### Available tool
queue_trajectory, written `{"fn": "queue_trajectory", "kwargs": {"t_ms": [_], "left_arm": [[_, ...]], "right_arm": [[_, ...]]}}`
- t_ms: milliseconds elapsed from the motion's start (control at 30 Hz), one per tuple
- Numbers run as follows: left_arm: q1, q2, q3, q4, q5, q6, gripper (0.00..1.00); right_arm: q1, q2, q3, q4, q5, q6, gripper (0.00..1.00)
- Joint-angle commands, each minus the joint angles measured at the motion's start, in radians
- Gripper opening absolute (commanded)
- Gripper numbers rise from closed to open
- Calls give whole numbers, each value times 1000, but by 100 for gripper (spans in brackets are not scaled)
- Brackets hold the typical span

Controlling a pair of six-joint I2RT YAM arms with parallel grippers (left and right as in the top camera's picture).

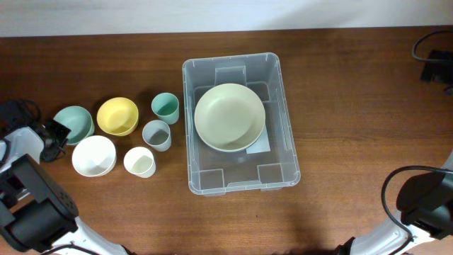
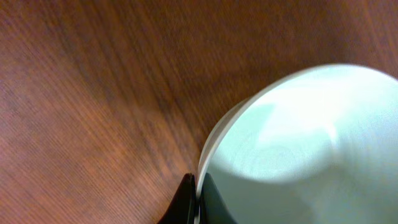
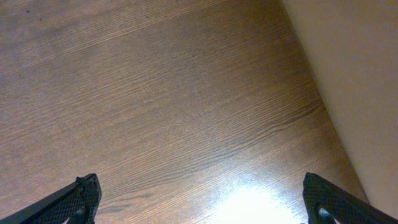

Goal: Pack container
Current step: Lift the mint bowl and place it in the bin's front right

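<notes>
To the right of my left gripper in the overhead view is the container's bare near end (image 1: 260, 163), so I need to lift the bowl across, lower it and release.
The clear plastic container (image 1: 241, 124) stands at the middle of the table with a pale green plate (image 1: 229, 117) inside it. Left of it stand a teal bowl (image 1: 75, 123), a yellow bowl (image 1: 117, 115), a white bowl (image 1: 93, 155), a teal cup (image 1: 165, 108), a grey cup (image 1: 156, 134) and a white cup (image 1: 139, 161). My left gripper (image 1: 59, 131) is shut on the rim of the teal bowl (image 2: 298, 149), one finger inside and one outside (image 2: 196, 202). My right gripper (image 3: 202, 199) is open and empty over bare wood at the table's right edge.
A black cable and my right gripper show at the right edge, toward the back. The table's edge and a pale floor (image 3: 354, 74) show in the right wrist view. My right arm's base (image 1: 425, 202) sits at the front right.
</notes>
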Motion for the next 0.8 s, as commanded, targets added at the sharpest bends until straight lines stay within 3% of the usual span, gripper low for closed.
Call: {"fn": "queue_trajectory", "kwargs": {"t_ms": [0,200,367,467,667,767], "left_arm": [[21,10,115,-61,-6,68,0],[31,10,462,-237,-22,76,1],[-32,10,853,-406,66,81,0],[-155,10,988,-521,90,164,0],[-521,17,995,-695,145,331,0],[-737,39,993,-795,145,534,0]], "right_arm": [[-2,0,13,1,2,9,99],[-2,0,13,1,2,9,99],[-2,0,13,1,2,9,99],[-2,0,13,1,1,9,99],[-2,0,13,1,2,9,99],[-2,0,13,1,2,9,99]]}}
